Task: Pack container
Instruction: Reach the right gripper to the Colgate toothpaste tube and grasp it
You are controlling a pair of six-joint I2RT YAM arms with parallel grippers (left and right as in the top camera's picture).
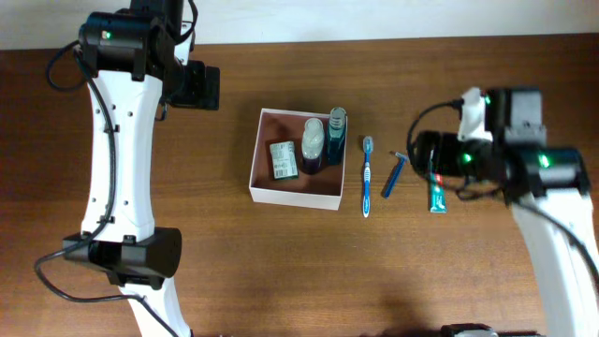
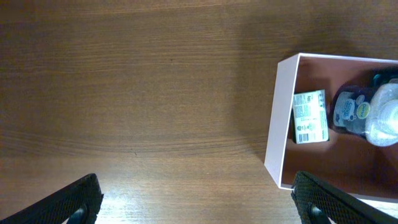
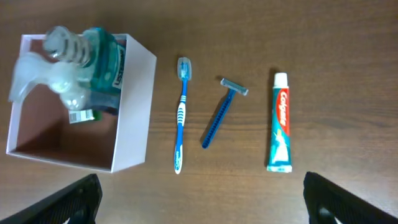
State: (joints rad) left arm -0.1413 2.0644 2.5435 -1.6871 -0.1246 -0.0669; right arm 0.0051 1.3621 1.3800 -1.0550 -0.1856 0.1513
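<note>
The toothpaste tube lies unpacked outside the container, so my right gripper will move down and to the right in the wrist view onto the toothpaste tube's body (image 1: 437, 193) (image 3: 281, 126).
The container (image 1: 295, 197), a square shallow box with white walls and a pinkish-brown inside, stands mid-table. It holds a green-and-white carton (image 1: 284, 159), a white-capped bottle (image 1: 312, 140) and a teal bottle (image 1: 335, 136). A blue toothbrush (image 1: 367, 175), a blue razor (image 1: 394, 174) and a toothpaste tube (image 1: 436, 195) lie on the table to its right. My left gripper (image 2: 199, 205) is open and empty, up over the table left of the container (image 2: 280, 118). My right gripper (image 3: 202, 202) is open and empty, above the toothbrush (image 3: 181, 112), razor (image 3: 221, 115) and toothpaste (image 3: 281, 124).
The brown wooden table runs to a pale far edge (image 1: 374, 37) at the top of the overhead view. The left arm's white links (image 1: 117, 168) stretch along the table's left side. The right arm (image 1: 552, 234) stands at the right.
</note>
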